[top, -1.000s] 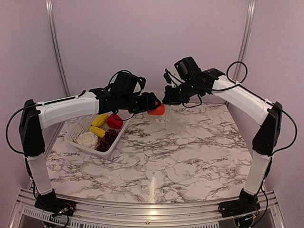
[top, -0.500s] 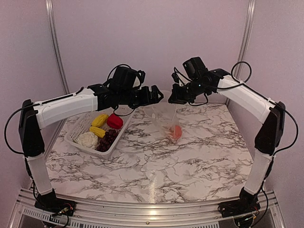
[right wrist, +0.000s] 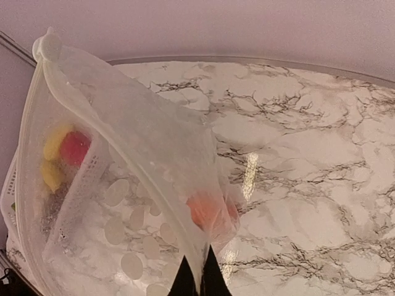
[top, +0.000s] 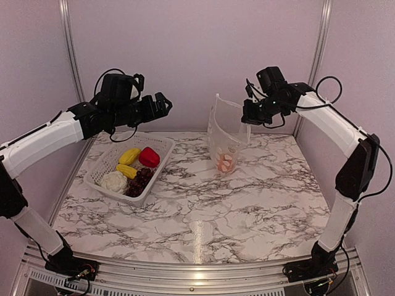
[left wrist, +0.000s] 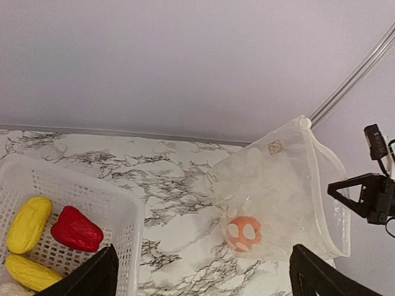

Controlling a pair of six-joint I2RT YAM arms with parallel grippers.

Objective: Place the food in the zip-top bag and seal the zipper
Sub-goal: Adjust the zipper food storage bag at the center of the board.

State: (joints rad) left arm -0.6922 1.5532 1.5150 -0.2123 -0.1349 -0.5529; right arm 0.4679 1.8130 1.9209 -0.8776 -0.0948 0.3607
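I should next tilt my left gripper downward and lower it into the basket to close on the red pepper (top: 149, 156), because the bag (top: 228, 129) has only the orange fruit in it.
The clear zip-top bag (top: 228, 129) hangs upright over the table's back middle, its bottom near the marble. My right gripper (top: 248, 117) is shut on its upper edge; in the right wrist view the fingertips (right wrist: 197, 279) pinch the plastic by the pale zipper (right wrist: 128, 166). The orange fruit (top: 226, 163) lies in the bag's bottom (left wrist: 242, 233) (right wrist: 207, 209). My left gripper (top: 162, 103) is open and empty, high to the left of the bag. The red pepper (top: 149, 156), two yellow pieces (top: 129, 155), cauliflower (top: 113, 181) and grapes (top: 141, 180) lie in the basket.
The white perforated basket (top: 159, 169) stands at the table's left, below my left gripper, and also shows in the left wrist view (left wrist: 117, 209). Metal frame posts (top: 320, 49) stand at the back corners. Marble table top (top: 247, 209) spreads in front of the bag.
My left gripper let the orange fruit go into the bag and drew back to the left and up. My right gripper moved right and lifted the bag, which now hangs upright.
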